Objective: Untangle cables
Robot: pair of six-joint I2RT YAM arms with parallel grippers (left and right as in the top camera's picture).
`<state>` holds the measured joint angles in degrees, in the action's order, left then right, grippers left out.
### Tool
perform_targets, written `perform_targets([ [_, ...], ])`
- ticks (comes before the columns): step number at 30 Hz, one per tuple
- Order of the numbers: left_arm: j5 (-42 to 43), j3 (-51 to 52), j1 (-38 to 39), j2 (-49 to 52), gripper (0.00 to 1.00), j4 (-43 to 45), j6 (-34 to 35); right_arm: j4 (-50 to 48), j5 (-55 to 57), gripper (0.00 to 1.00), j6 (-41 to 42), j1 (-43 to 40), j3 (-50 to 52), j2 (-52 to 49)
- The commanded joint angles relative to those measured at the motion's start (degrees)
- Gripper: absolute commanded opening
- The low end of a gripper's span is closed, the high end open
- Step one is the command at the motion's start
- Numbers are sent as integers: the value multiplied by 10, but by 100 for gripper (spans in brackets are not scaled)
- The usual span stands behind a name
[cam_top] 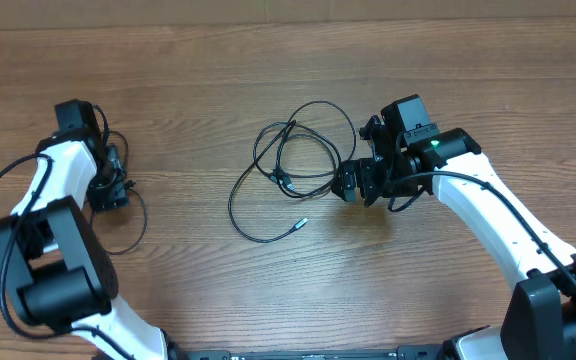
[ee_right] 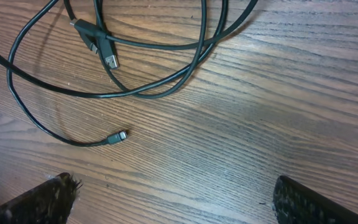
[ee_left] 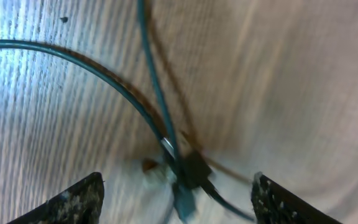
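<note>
The crossing lies below my left gripper, between the open fingers, so I should move that gripper down and close it on the black cable at the dark plug (ee_left: 183,167).
A loose tangle of thin black cables (cam_top: 293,165) lies mid-table, one silver plug end (cam_top: 301,223) trailing toward the front. My right gripper (cam_top: 348,186) hovers just right of the tangle, open and empty. In the right wrist view the loops (ee_right: 135,68) and the plug tip (ee_right: 118,135) lie beyond the wide-apart fingers (ee_right: 48,199). Another thin cable (cam_top: 142,215) curves beside my left gripper (cam_top: 109,190) at the far left. In the blurred left wrist view two strands cross at a dark plug (ee_left: 190,169), low between the open fingers (ee_left: 73,202), which do not touch it.
The wooden table (cam_top: 448,70) stretches bare behind and in front of the tangle. The left arm's white links (cam_top: 53,260) fill the near left corner, and the right arm (cam_top: 508,230) crosses the near right.
</note>
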<state>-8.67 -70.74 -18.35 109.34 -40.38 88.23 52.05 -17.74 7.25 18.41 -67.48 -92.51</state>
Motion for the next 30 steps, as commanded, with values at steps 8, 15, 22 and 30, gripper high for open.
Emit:
perform_targets([
  [8,-10,6,5,72,23,-1,5,-3,1,100,-3,-2,-12,11],
  [15,-10,1,-13,71,4,-1,-38,-3,1,100,-3,-2,-12,11],
  [22,-78,-55,-52,71,4,-3,-253,-3,1,100,-3,-2,-12,11],
  [30,-197,-171,-76,71,4,-26,-528,-3,1,100,-3,-2,-12,11],
])
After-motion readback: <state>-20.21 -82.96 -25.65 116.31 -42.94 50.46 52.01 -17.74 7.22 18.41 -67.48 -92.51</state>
